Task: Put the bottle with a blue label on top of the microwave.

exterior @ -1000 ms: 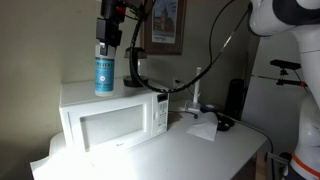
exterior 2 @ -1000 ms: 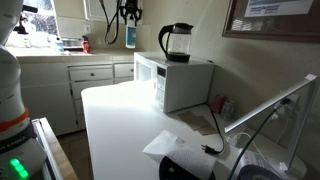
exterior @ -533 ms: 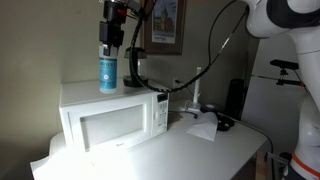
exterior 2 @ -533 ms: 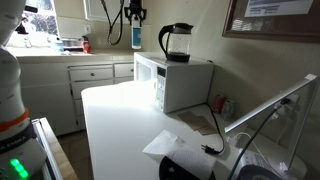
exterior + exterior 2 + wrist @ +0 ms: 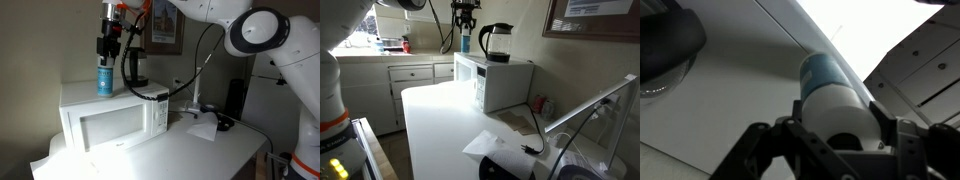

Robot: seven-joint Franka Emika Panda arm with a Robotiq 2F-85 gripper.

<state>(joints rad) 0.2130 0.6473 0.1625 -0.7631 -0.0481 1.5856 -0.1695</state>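
I should move my gripper across the microwave (image 5: 105,125) toward the black kettle next and release the bottle there, because the bare top (image 5: 115,92) is between my gripper and the kettle.
The bottle with a blue label (image 5: 104,77) is pale with a light-blue band. It hangs upright in my gripper (image 5: 105,58), which is shut on its upper part. The bottle's base is at or just above the top of the white microwave (image 5: 105,125), near the top's front left; I cannot tell if it touches. In the other exterior view the bottle (image 5: 465,43) is over the microwave (image 5: 505,85), under the gripper (image 5: 466,30). In the wrist view the bottle (image 5: 830,85) fills the space between the fingers (image 5: 902,140) of the gripper (image 5: 837,112).
A black kettle (image 5: 133,68) with a handle stands on the microwave top close beside the bottle; it also shows in another exterior view (image 5: 496,42) and the wrist view (image 5: 665,50). White paper (image 5: 203,128) and cables lie on the counter beside the microwave.
The gripper has carried the bottle sideways over the microwave top, closer to the kettle, and a little lower. The arm's elbow has swung into view.
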